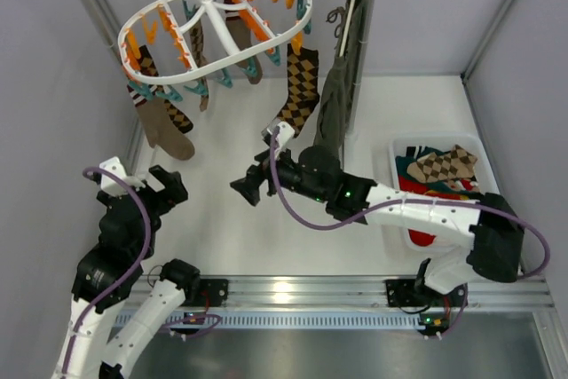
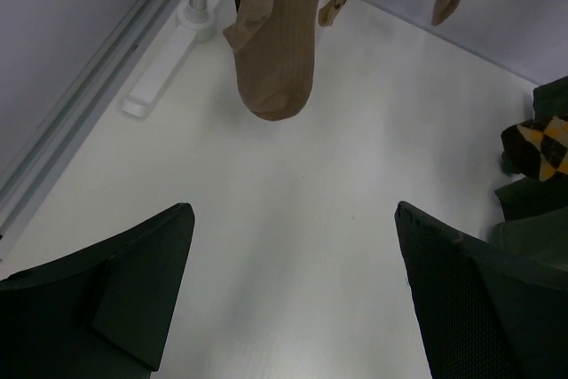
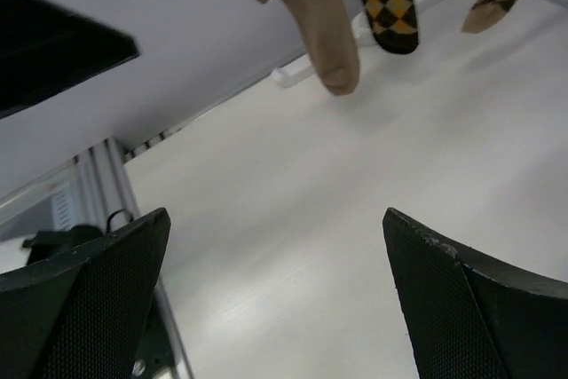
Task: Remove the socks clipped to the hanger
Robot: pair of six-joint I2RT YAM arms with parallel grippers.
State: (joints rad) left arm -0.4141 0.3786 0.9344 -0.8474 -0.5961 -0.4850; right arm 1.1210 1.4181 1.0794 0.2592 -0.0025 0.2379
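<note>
The toe of the argyle sock is beside the olive garment, and I will turn my right gripper away from my base to get to it.
The white oval hanger [image 1: 213,28] hangs from the rail at the top, with orange and teal clips. Socks dangle from it: a tan one beside an argyle one at the left [image 1: 166,122], thinner ones under the middle, and an argyle one at the right [image 1: 299,93]. My left gripper [image 1: 170,185] is low at the left, open and empty; its wrist view shows the tan sock's toe [image 2: 275,51] ahead of the gripper [image 2: 293,264]. My right gripper [image 1: 248,188] is open and empty at the middle, pointing left below the socks; the tan sock [image 3: 319,24] and an argyle sock [image 3: 386,2] hang beyond the gripper [image 3: 275,255].
A dark olive garment [image 1: 337,104] hangs from the rail's right end, beside the right argyle sock. A white bin [image 1: 399,146] at the right holds an argyle sock [image 1: 444,164] and red and teal clothes. The rack's left post foot [image 2: 197,15] stands near the wall.
</note>
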